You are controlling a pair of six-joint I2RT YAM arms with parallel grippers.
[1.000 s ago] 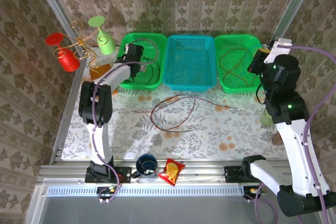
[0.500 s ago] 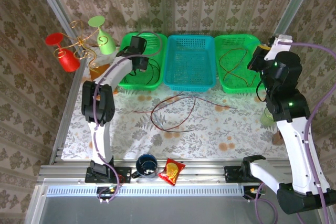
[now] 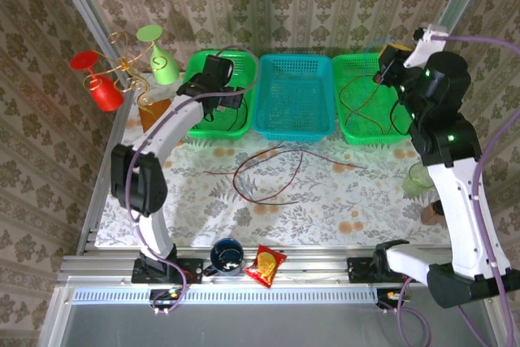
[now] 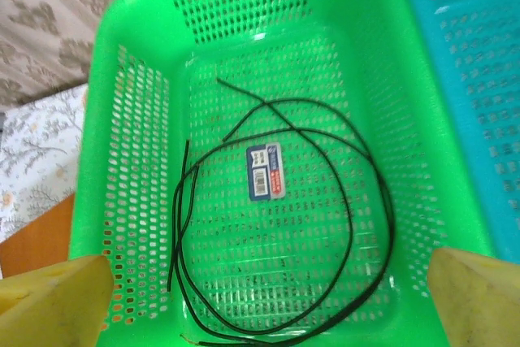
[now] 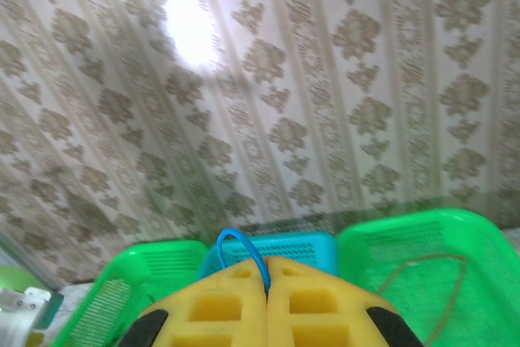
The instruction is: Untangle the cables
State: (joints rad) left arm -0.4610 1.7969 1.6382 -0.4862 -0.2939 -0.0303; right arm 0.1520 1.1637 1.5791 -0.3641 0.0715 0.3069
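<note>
The blue basket (image 5: 299, 251) stands empty below my right gripper, toward my left gripper, so my right gripper needs to swing past the red cable next and go down into the basket to release the blue cable (image 5: 236, 241).
A black cable (image 4: 357, 152) lies loosely coiled on the floor of the left green basket (image 4: 130, 160). My left gripper (image 4: 266, 298) hangs open above it, yellow fingers (image 4: 57, 298) wide apart and touching nothing. From above, this gripper (image 3: 213, 79) is over that basket (image 3: 195, 62). My right gripper (image 5: 266, 278) is shut on a thin blue cable (image 5: 236, 241) that loops up from between the pads. It is raised above the right green basket (image 3: 398, 137), where a red cable (image 3: 357, 103) lies. Dark red cables (image 3: 276, 172) are tangled on the table.
A blue basket (image 3: 294, 129) stands between the two green ones. A wire stand with a red cup (image 3: 101, 91) and a green cup (image 3: 162, 67) is at the back left. A mug (image 3: 227, 255) and a snack packet (image 3: 265, 264) sit at the near edge, and a pale green cup (image 3: 418, 176) at the right.
My left gripper opened and let the black cable drop into the left green basket, then lifted a little. The right arm rose and swung back with the blue cable.
</note>
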